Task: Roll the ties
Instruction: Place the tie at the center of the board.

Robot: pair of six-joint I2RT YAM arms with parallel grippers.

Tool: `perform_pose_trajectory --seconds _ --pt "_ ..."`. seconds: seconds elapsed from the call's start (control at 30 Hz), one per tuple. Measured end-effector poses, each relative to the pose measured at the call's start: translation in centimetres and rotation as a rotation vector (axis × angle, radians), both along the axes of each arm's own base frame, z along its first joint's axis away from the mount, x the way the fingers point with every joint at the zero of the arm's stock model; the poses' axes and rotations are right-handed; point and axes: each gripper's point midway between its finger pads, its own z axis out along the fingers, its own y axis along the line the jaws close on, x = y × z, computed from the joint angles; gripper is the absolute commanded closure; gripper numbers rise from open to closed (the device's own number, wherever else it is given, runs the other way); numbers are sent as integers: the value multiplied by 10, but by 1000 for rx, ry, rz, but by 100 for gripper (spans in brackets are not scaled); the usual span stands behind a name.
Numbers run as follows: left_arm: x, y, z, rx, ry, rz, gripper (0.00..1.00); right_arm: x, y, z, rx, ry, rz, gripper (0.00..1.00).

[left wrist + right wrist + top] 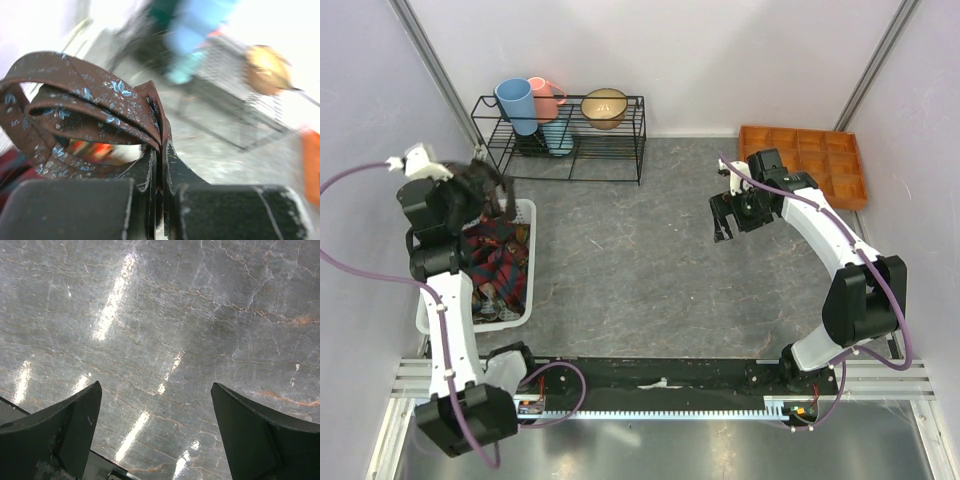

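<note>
I will next carry the maroon-brown tie with my left gripper over the clear, bare grey tabletop below it and to its right in the top view, then lower and release.
My left gripper is shut on a maroon-brown tie with small blue flowers, held folded in loops above the white basket. The same tie shows in the top view as a dark bunch at the fingers. More ties, red-navy plaid and brown, lie heaped in the basket. My right gripper is open and empty above the bare grey table, its fingers wide apart.
A black wire rack at the back holds a blue cup, a pink cup and a brown bowl. An orange compartment tray sits at the back right. Grey walls close in both sides.
</note>
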Motion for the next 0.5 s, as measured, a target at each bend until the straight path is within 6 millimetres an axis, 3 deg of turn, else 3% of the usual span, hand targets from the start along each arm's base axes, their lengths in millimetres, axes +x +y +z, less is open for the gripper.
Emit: perform_pose_trajectory --seconds 0.07,0.2,0.3,0.4,0.5 --pt "4 -24 29 46 -61 -90 98 1 2 3 11 -5 1 2" --pt "11 -109 68 103 -137 -374 98 3 2 6 24 -8 -5 2" --pt "5 -182 88 139 -175 -611 98 3 -1 10 36 -14 -19 2" --pt "-11 -255 98 185 -207 -864 98 5 -8 17 49 -33 -41 2" --pt "-31 -309 85 253 -206 -1070 98 7 -20 27 76 -58 -76 2"
